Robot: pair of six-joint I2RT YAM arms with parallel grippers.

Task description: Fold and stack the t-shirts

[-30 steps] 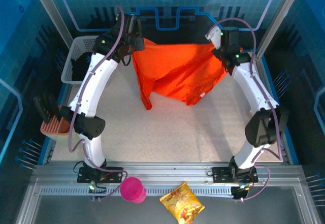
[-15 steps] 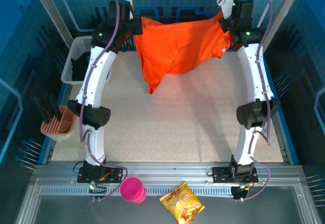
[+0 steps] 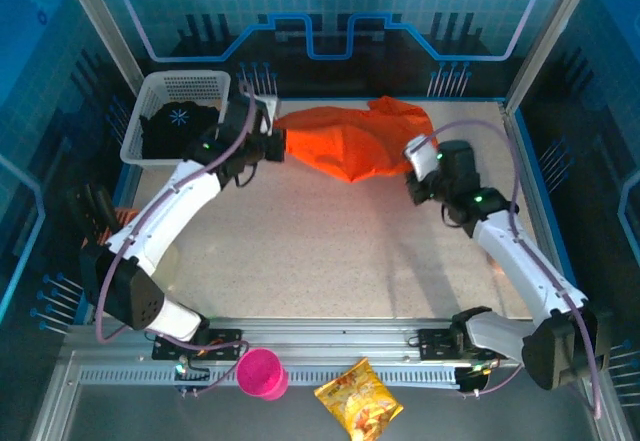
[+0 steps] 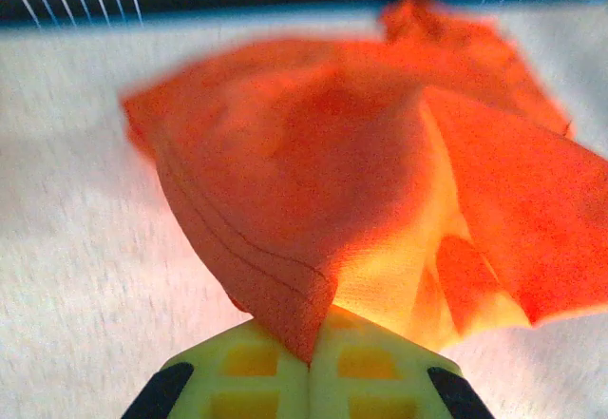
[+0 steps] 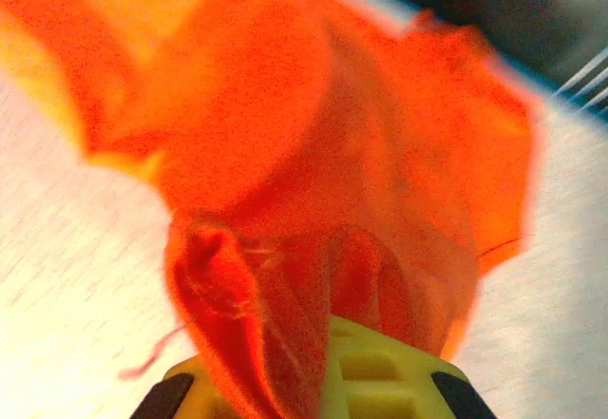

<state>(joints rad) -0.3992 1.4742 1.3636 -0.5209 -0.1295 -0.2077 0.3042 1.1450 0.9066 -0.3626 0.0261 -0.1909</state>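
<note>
My right gripper draws the gathered end back and down to the bare near tabletop next, spreading the bunched shirt, and lets go of it there.
The orange t-shirt (image 3: pixel 350 139) lies bunched on the far middle of the table, stretched between both arms. My left gripper (image 3: pixel 277 143) is shut on its left edge; in the left wrist view the hem (image 4: pixel 285 276) is pinched between the yellow fingers (image 4: pixel 237 376). My right gripper (image 3: pixel 415 169) is shut on the shirt's right end, where gathered cloth (image 5: pixel 285 324) runs down between the fingers (image 5: pixel 389 381). The black t-shirt (image 3: pixel 180 126) with a pale-blue print sits in the white basket (image 3: pixel 190 83) at the far left.
A terracotta rack (image 3: pixel 105 246) stands at the table's left edge. A pink cup (image 3: pixel 262 373) and a snack bag (image 3: pixel 358 399) lie on the front rail. The near half of the beige table (image 3: pixel 330 251) is bare. Blue enclosure walls surround the workspace.
Both arms have come down and toward the near side, lowering the orange shirt from hanging spread in the air to lying bunched on the table's far side. Both grips stay shut.
</note>
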